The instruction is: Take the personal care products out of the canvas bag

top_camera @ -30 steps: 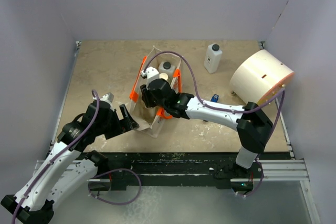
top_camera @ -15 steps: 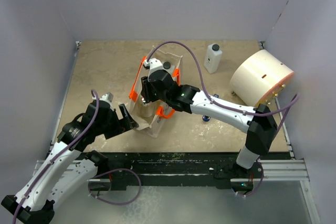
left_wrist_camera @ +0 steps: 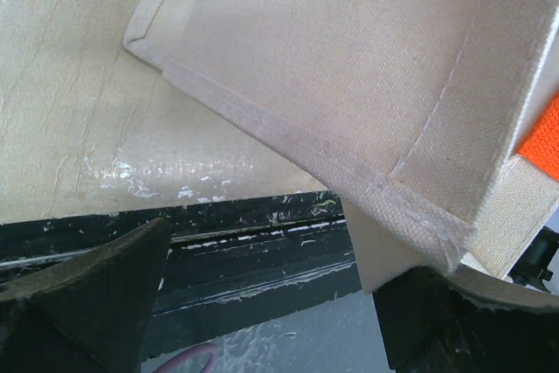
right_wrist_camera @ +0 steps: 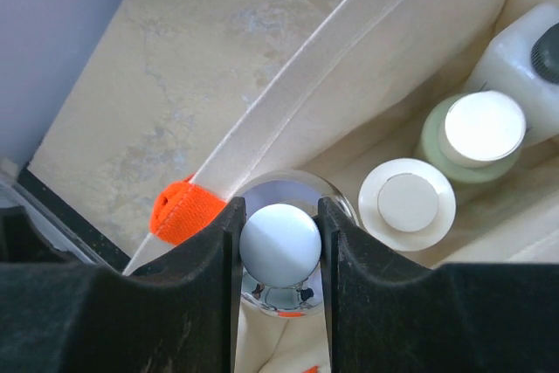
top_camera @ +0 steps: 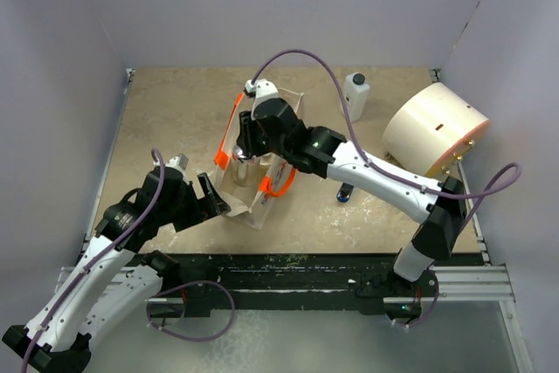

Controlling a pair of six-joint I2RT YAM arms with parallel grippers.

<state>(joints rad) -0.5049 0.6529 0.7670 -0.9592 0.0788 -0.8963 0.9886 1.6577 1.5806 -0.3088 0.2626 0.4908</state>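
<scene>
My right gripper rises past the bag's rim next and crosses outward, to its right in the top view, to bare tabletop (top_camera: 327, 111) beside the white bottle. Then it goes down and releases.
The canvas bag (top_camera: 247, 188) stands open at the table's middle, with orange handles. My right gripper (top_camera: 245, 151) reaches down into it. In the right wrist view the right gripper (right_wrist_camera: 279, 244) is shut on the rounded white top of a silver bottle (right_wrist_camera: 281, 296) by the bag's rim (right_wrist_camera: 332, 93). Beside it in the bag stand two round bottles with cream caps (right_wrist_camera: 407, 203) (right_wrist_camera: 482, 128) and a white squarish bottle with a dark cap (right_wrist_camera: 524, 50). My left gripper (top_camera: 217, 198) is open at the bag's near corner (left_wrist_camera: 410, 207); that corner lies over one finger (left_wrist_camera: 454, 321).
Another white bottle with a dark cap (top_camera: 354, 96) stands on the table at the back right. A big cream cylinder (top_camera: 434, 133) lies at the right edge. A small blue object (top_camera: 347, 191) lies under the right forearm. The table's black front edge (left_wrist_camera: 262, 251) runs below the left gripper.
My right gripper has moved up, and the silver bottle has come with it. The left arm has not moved.
</scene>
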